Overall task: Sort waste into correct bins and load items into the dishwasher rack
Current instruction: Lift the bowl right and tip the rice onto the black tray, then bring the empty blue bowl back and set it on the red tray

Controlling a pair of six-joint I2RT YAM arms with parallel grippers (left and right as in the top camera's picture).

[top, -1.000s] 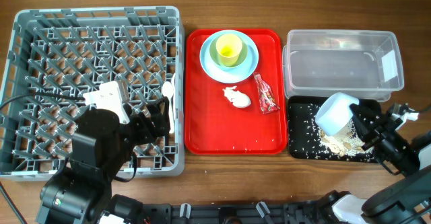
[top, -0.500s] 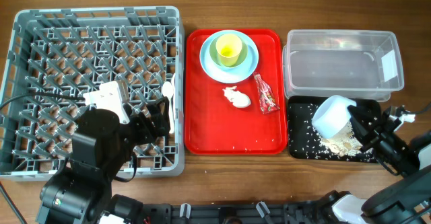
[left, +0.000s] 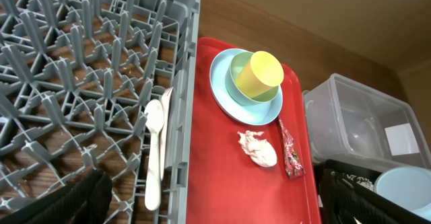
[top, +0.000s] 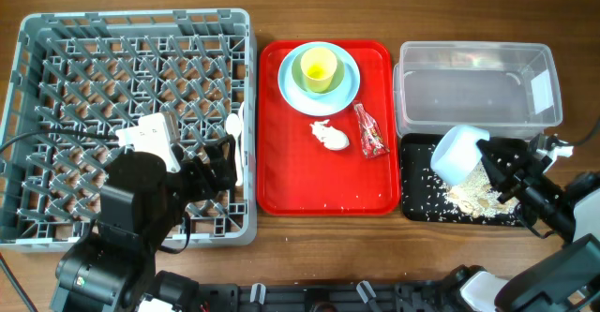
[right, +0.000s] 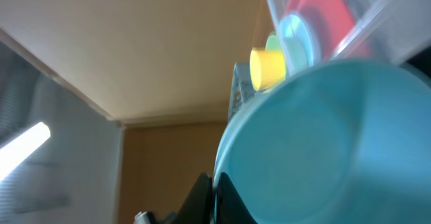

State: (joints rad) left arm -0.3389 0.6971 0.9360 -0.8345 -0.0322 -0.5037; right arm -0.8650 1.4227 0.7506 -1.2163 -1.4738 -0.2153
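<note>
The right gripper goes left in the overhead view and down next. It releases the bowl [top: 457, 154] on the red tray's rack-side near corner [top: 289, 189], which is clear.
My right gripper [top: 489, 157] is shut on the rim of the light-blue bowl [top: 457, 154] and holds it tipped on its side above the black tray [top: 417, 204], where pale food crumbs [top: 473, 195] lie in a pile. In the right wrist view the bowl [right: 330, 143] fills the lower right of the frame, its rim pinched by the fingers [right: 214, 190]. My left gripper [top: 220, 167] is open and empty over the grey rack's [top: 94, 50] right edge, next to the white spoon [left: 154, 150] and fork [left: 167, 116] lying in the rack. The yellow-green cup [top: 319, 66] stands on the light-blue plate [top: 349, 85].
The red tray [top: 309, 185] also holds the crumpled white napkin [top: 331, 136] and the red wrapper [top: 369, 131], with a few crumbs scattered on it. The clear tub [top: 473, 92] stands behind the black tray, close to the bowl.
My right gripper has moved the tipped bowl a little to the left over the black tray. The left arm has not moved.
</note>
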